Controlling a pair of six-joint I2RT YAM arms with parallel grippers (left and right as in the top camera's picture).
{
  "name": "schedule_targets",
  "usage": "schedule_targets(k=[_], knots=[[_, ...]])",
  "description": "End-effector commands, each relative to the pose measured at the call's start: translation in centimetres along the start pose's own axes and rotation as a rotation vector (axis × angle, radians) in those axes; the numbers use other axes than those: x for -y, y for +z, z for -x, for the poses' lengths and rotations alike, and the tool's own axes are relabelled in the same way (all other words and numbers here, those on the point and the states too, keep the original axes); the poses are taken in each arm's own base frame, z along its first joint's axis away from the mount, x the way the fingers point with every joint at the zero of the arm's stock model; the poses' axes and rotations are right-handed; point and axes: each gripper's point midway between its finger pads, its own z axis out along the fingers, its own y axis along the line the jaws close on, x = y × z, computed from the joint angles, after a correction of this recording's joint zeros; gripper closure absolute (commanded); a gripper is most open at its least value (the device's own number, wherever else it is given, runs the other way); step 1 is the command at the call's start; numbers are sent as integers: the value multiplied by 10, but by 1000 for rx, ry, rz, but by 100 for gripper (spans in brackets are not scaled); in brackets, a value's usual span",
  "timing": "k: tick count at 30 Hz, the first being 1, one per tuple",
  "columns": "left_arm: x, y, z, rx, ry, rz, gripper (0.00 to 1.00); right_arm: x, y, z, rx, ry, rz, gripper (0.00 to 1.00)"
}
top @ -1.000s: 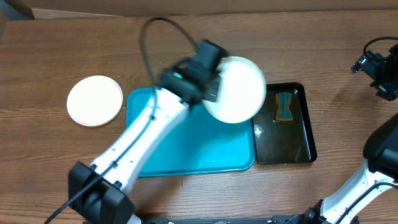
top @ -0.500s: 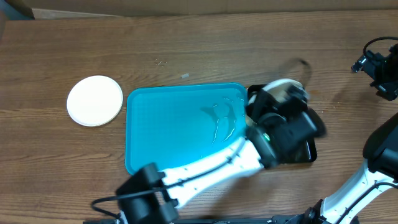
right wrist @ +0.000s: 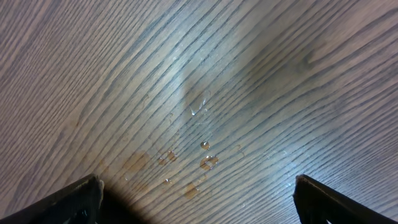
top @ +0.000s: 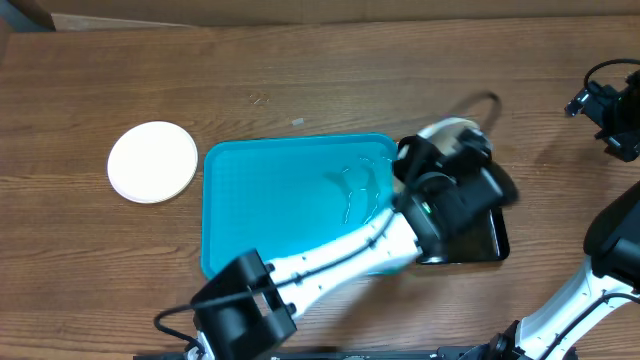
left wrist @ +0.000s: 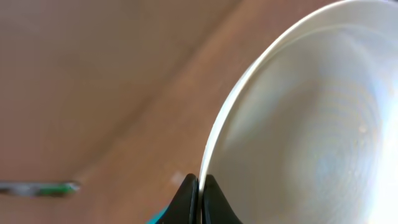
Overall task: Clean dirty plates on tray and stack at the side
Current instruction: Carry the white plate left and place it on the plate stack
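Note:
My left gripper moves its plate past the turquoise tray next, then tilts it flat and brings it down onto another white plate (top: 152, 162).
My left gripper (left wrist: 200, 198) is shut on the rim of a white plate (left wrist: 311, 130), which fills the right of the left wrist view, held on edge. In the overhead view that plate (top: 447, 131) shows only as a pale rim above the left gripper (top: 440, 170), over the black tray. The turquoise tray (top: 270, 210) lies at mid-table, wet and with no plates on it. A white plate (top: 152, 161) lies on the table to its left; whether it is one plate or a stack I cannot tell. My right gripper (right wrist: 198, 199) is open and empty over bare wood with water drops.
A black rectangular tray (top: 497, 232) sits right of the turquoise tray, mostly hidden by my left arm. The right arm's gripper (top: 610, 115) is at the far right edge of the table. Dark cable loops near the left wrist.
My left arm swung right with the plate, from over the turquoise tray's back edge to over the black tray, then barely moved in the last half second. The right arm has not moved.

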Motion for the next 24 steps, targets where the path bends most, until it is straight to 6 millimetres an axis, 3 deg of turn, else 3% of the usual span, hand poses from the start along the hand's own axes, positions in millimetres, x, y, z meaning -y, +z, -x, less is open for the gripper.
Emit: schedule_targets(k=[1,4,7,11,15,16,20,21,24], knots=[[-8,11,0,-74,-347,-295,96,0,-8,4,26,0,-2,0],[-25,16,-3,-129,-490,-505,96,0,-8,4,26,0,-2,0],[-62,26,-12,-176,-645,-649,96,0,-8,4,26,0,-2,0],[-121,57,-54,-279,-827,-699,96,0,-8,4,26,0,-2,0],[-192,93,-145,-473,-983,-512,96,0,-8,4,26,0,-2,0],[-225,101,-193,-569,-1059,-413,96,0,-8,4,26,0,-2,0],[-283,101,-288,-735,-1211,-223,96,0,-8,4,26,0,-2,0],[-306,97,-329,-794,-1286,-149,96,0,-8,4,26,0,-2,0],[-332,89,-384,-848,-1394,-57,96,0,-8,4,26,0,-2,0]])
